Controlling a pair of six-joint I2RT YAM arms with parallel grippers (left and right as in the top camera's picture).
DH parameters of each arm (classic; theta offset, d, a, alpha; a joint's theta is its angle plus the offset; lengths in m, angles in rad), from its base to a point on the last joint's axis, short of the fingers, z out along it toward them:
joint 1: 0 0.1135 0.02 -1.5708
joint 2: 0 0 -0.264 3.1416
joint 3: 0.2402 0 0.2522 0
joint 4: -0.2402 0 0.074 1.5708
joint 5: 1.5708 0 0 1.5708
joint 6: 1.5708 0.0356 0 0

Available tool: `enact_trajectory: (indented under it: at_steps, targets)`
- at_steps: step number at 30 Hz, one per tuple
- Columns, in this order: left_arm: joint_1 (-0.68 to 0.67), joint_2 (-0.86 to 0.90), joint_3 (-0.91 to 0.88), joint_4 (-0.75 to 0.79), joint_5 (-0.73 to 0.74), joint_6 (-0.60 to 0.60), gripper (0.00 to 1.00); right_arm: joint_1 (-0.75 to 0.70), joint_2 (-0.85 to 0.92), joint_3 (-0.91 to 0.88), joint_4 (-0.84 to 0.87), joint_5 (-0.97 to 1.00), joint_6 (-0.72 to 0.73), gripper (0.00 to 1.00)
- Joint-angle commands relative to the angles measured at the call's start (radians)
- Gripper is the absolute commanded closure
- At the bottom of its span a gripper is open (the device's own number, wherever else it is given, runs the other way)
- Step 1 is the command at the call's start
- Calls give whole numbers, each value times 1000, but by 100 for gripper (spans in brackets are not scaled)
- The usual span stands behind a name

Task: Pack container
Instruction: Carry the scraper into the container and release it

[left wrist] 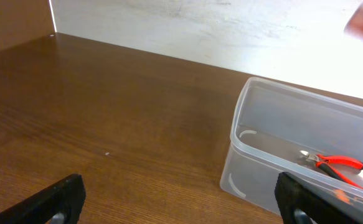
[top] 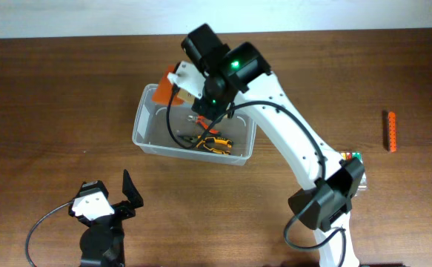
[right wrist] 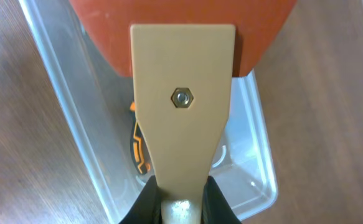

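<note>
My right gripper lowers into the bin next and releases the scraper over the bin's bottom [top: 180, 129] beside the red-handled pliers, since the scraper's blade still hangs above the bin's rim.
The container [top: 146, 133], a clear rectangular bin, sits at mid-table. It holds red-handled pliers [left wrist: 337, 164] and a black-and-orange tool [top: 216, 143]. My right gripper [top: 193, 93] hovers over the bin's back left part, shut on a scraper with a tan handle [right wrist: 182, 106] and an orange blade [right wrist: 181, 25]; the blade [top: 161, 93] hangs over the bin's rim. The bin also shows in the right wrist view [right wrist: 256, 155] and the left wrist view [left wrist: 256, 155]. My left gripper [left wrist: 181, 205] is open and empty, low over the table at the front left [top: 115, 200].
An orange bar-shaped tool [top: 390, 131] lies at the right on the table. A small white box with coloured pieces [top: 353, 159] sits by the right arm's base, mostly hidden. The white wall borders the table's back edge.
</note>
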Motion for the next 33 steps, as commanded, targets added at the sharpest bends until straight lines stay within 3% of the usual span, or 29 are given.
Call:
enact_trajectory:
  at_steps: [1,11,22,24,29,33]
  targets:
    - [-3,-5,-3,-2,-3,9,1,-5,-17,-119,69,-6,-19,96]
    - [-3,-5,-3,-2,-3,9,1,-3,-15,-396,315,-11,-19,96]
    - [-3,-5,-3,-2,-3,9,1,-3,-11,-484,380,-64,-18,95]
    - [-3,-5,-3,-2,-3,9,1,-3,-11,-488,388,-63,-18,88]
    - [-3,-5,-3,-2,-3,9,1,-3,-11,-488,409,-64,-18,56]
    - [-3,-5,-3,-2,-3,9,1,-3,-16,-480,396,-63,-12,50]
